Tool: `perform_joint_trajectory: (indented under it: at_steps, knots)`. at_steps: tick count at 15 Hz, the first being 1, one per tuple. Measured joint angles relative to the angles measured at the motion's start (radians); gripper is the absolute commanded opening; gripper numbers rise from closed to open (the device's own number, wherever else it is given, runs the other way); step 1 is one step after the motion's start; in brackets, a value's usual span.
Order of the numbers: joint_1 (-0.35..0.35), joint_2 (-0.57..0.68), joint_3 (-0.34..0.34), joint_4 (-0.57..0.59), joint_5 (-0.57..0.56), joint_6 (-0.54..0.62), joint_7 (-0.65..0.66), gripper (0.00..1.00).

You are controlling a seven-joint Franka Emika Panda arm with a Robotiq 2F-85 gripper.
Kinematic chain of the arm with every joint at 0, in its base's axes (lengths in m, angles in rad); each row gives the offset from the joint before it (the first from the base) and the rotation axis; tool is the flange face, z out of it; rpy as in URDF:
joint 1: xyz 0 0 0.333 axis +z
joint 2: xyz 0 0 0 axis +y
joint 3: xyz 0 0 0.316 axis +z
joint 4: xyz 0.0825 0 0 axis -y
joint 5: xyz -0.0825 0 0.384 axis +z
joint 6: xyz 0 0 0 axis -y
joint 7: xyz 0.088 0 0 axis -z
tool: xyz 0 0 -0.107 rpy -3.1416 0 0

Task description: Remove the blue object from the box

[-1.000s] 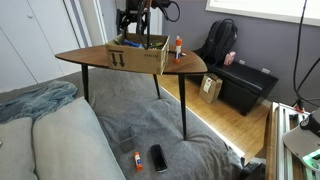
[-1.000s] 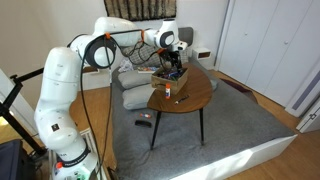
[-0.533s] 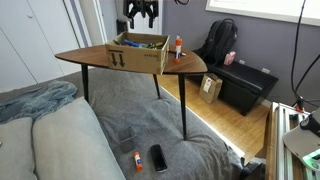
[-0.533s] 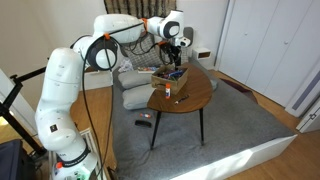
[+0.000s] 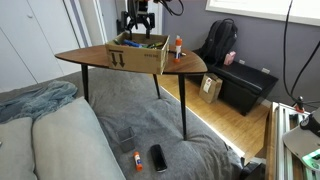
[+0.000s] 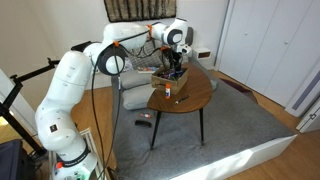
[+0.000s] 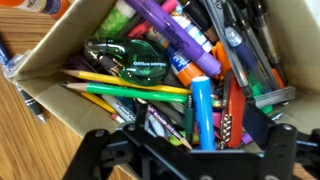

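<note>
My gripper moves down into the box (image 5: pixel 137 56) next, then closes its fingers around the blue stick.
The box (image 5: pixel 137 56) is a shallow brown carton with black arrows, standing on the wooden table (image 5: pixel 90 57); it also shows in the other exterior view (image 6: pixel 167 76). In the wrist view the box (image 7: pixel 52 55) is full of pens, pencils and markers. The blue object (image 7: pixel 203 108), a bright blue stick, lies among them, pointing toward the camera. My gripper (image 7: pixel 183 138) is open just above the pile, its dark fingers on either side of the blue stick. In both exterior views the gripper (image 5: pixel 137 27) (image 6: pixel 176 64) hangs over the box.
A small white glue stick with a red-orange cap (image 5: pixel 179 46) stands on the table beside the box. A low black cabinet (image 5: pixel 245 88) and a black bag (image 5: pixel 220 42) stand by the wall. A phone (image 5: pixel 158 157) lies on the grey bed cover.
The gripper went up above the box half a second ago and has come back down over it. The box has not moved.
</note>
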Motion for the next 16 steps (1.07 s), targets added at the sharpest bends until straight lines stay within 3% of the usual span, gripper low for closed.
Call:
perform_joint_trajectory:
  at_steps: [3, 7, 8, 12, 16]
  knots:
    - [-0.006, 0.036, 0.000, 0.033, 0.010, 0.008, 0.000, 0.49]
    - [-0.009, 0.069, 0.002, 0.081, 0.023, 0.012, 0.000, 0.37]
    - [-0.009, 0.075, 0.003, 0.093, 0.024, 0.012, 0.000, 0.36]
    - [-0.009, 0.094, 0.014, 0.128, 0.027, 0.010, -0.001, 0.51]
    - [-0.009, 0.113, 0.023, 0.148, 0.027, -0.003, -0.001, 0.41]
